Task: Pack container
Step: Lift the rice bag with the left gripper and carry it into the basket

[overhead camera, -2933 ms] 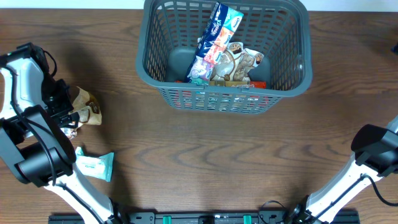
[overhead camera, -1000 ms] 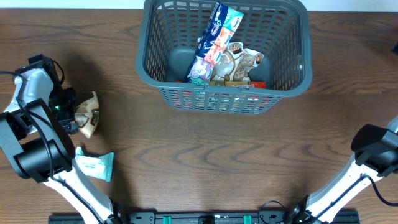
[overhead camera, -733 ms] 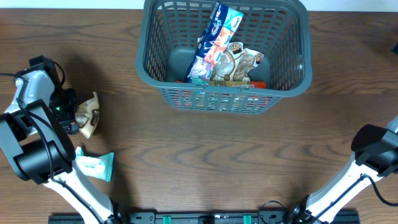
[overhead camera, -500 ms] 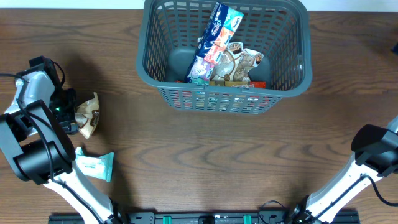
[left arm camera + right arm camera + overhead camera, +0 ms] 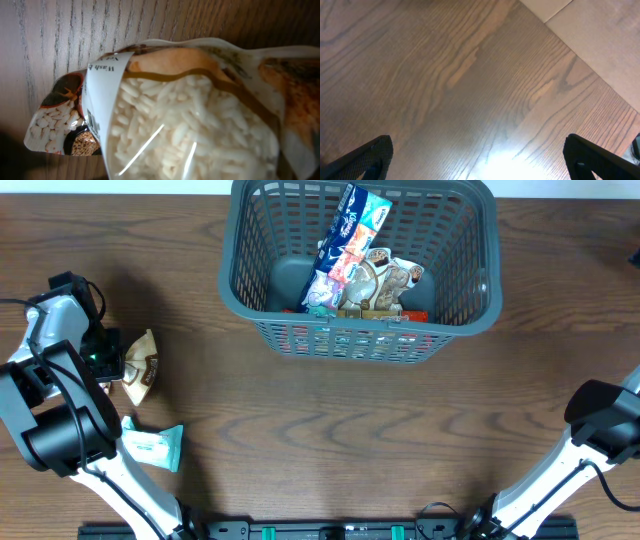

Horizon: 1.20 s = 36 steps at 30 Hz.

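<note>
The container's bare bottom is to my left gripper's right in the overhead view, so I will lift that gripper, carry the rice packet over it and release.
The container [image 5: 228,282], a large dark grey slotted basket, stands at the table's far middle with several packets [image 5: 352,242] inside. At the table's left edge lies a rice packet [image 5: 137,366], clear-windowed with a tan and brown print. My left gripper [image 5: 108,358] is shut on its left end. In the left wrist view the rice packet [image 5: 190,115] fills the frame and hides the fingers. My right gripper [image 5: 487,162] stands wide open above bare wood, with its dark fingertips [image 5: 372,156] at the frame's lower corners. It holds nothing.
A teal wipes packet [image 5: 152,447] lies near the front left, just below the rice packet. The right arm [image 5: 603,423] reaches in from the front edge and out past the right edge. In the right wrist view the table's edge [image 5: 580,55] shows with pale floor beyond.
The left gripper has shut on the rice packet, which now looks pinched and sits slightly further left. The right arm has not moved.
</note>
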Motion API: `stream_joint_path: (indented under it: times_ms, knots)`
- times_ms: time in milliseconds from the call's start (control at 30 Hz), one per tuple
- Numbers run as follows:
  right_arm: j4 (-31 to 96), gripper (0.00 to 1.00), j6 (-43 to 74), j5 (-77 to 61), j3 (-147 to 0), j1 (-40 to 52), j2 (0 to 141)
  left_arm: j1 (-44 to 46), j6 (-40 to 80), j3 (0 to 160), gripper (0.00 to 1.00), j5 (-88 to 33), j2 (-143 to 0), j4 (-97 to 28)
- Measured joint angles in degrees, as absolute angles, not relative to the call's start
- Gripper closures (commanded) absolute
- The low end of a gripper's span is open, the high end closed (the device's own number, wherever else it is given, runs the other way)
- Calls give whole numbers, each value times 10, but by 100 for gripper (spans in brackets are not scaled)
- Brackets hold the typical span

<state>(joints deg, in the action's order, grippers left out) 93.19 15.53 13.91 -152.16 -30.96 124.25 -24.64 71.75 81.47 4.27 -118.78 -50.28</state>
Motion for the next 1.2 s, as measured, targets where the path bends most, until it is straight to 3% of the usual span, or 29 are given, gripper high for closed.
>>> stream_joint_path:
  times_ms: [567,900,1200]
  knots:
    - [932,1,155,139,-1522,-310,1242,-220,617,790,94,51,-1124,-496]
    - [932,1,155,139,-1522,-310,1242,-93,482,812,94,87,-798,-382]
    - [932,1,155,139,-1522,-310,1242,74,401,833,94,87,-665,-224]
